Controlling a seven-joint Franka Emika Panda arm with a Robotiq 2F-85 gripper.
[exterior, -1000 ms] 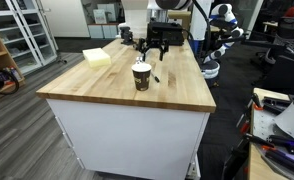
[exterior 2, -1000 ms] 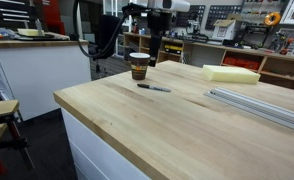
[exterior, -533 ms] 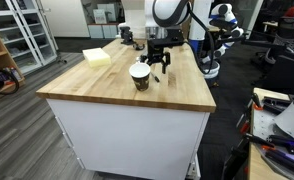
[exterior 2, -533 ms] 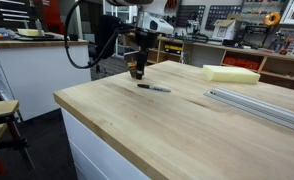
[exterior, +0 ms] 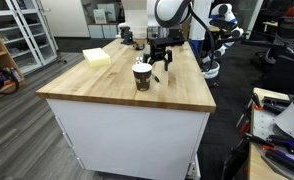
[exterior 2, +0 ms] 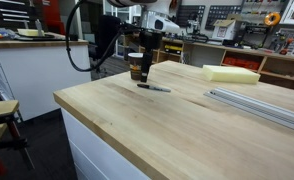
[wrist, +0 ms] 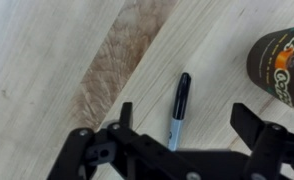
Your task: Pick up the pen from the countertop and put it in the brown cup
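My gripper should next move down toward the countertop onto the pen's lighter body end (exterior 2: pixel 160 89) (wrist: pixel 175 131), because that end lies flat below it, between its two open fingers.
The pen (wrist: pixel 178 108) is a dark marker with a lighter barrel end, lying flat on the light-wood countertop (wrist: pixel 47 60). It also shows in an exterior view (exterior 2: pixel 153 88). My gripper (wrist: pixel 185 122) is open, hovering right above the pen with one finger on each side of it, not touching. The brown cup (wrist: pixel 283 62) stands at the right edge of the wrist view, close beside the gripper. It shows in both exterior views (exterior: pixel 141 76) (exterior 2: pixel 137 67), partly behind the gripper (exterior: pixel 159 62) in the second and in front of it in the first.
A pale yellow rectangular block (exterior: pixel 97 57) (exterior 2: pixel 231 73) lies on the countertop away from the cup. A long metal rail (exterior 2: pixel 257 105) lies near one edge. Shelves, benches and another robot stand around the island.
The arm has come down and over from behind the cup to just above the pen. The pen and cup have not moved.
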